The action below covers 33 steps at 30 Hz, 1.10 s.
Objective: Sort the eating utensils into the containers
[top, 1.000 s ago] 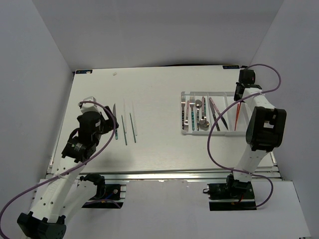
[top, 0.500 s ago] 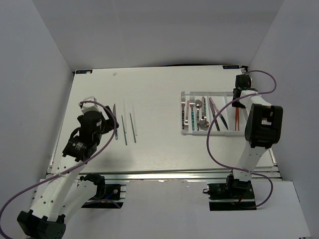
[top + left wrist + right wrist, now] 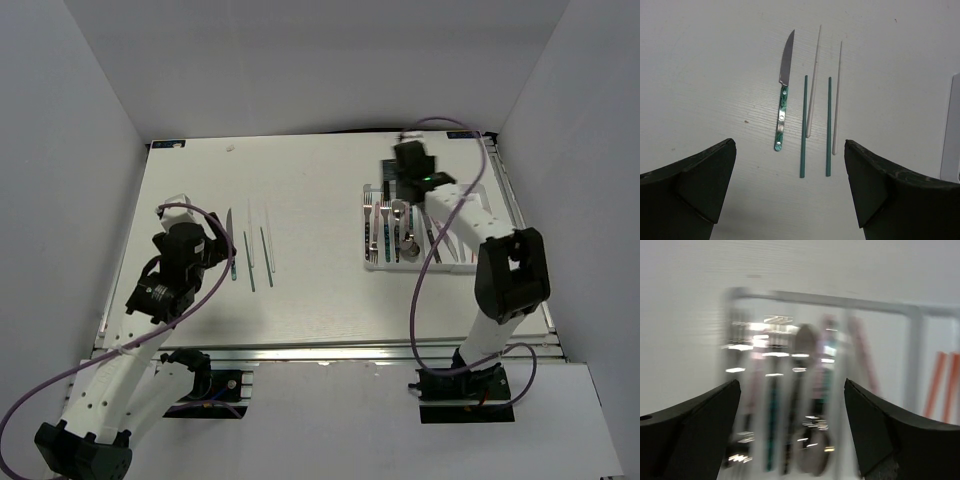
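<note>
I should next move my right gripper from the tray across the table and lower it onto the white chopstick nearest the tray, because that chopstick is at the outer edge of the row.
On the left of the table lie a teal-handled knife point(image 3: 782, 107) point(image 3: 232, 250), two green chopsticks point(image 3: 803, 127) point(image 3: 251, 262) and two white chopsticks point(image 3: 813, 85) point(image 3: 270, 243), all parallel. My left gripper point(image 3: 790, 190) point(image 3: 207, 250) hovers open just short of their near ends, holding nothing. The white tray point(image 3: 430, 269) point(image 3: 840, 301) on the right holds forks point(image 3: 370, 225) point(image 3: 737, 375), spoons point(image 3: 399, 222) point(image 3: 805, 342) and red chopsticks point(image 3: 945, 385) in separate compartments. My right gripper point(image 3: 790, 435) point(image 3: 398, 188) is open and empty above the tray's far left part, blurred by motion.
The right arm's links point(image 3: 505, 275) reach over the tray's right side and hide part of it. The tray's corner point(image 3: 952, 130) shows at the right edge of the left wrist view. White enclosure walls point(image 3: 80, 150) stand on three sides.
My right gripper opened, left a red chopstick in the tray's right compartment, then swung left across the tray. The left arm stayed still.
</note>
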### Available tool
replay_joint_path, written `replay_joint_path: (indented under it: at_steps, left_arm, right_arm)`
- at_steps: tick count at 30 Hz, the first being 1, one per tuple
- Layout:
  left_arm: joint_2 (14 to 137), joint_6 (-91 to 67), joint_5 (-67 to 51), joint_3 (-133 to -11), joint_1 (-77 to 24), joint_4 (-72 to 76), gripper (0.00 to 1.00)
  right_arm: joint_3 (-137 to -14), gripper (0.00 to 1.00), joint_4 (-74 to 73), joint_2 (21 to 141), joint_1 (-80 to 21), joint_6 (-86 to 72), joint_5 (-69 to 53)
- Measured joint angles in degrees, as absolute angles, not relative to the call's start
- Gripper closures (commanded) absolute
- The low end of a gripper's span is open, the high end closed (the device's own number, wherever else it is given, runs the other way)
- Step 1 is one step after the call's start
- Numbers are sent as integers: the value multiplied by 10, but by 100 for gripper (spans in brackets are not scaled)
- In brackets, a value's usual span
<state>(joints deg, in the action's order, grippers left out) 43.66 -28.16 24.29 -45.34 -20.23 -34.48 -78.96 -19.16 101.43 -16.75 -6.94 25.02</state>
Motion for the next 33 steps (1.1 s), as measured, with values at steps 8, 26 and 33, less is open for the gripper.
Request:
replay_joint_path:
  at_steps: [8,26,33]
  left_arm:
    - [418,-296,295,-453,-202,-358,2]
    - [407,-311,337,-453,-202,-369,2]
    - [406,-311,336,-453,-202,-369,2]
  right_arm:
    - [-896,14,-166,1093,-486,-156,238]
    - [-1176,57,-254,1379,-586,-213,259]
    - [-1176,61,-252,1381,-583,-213,253]
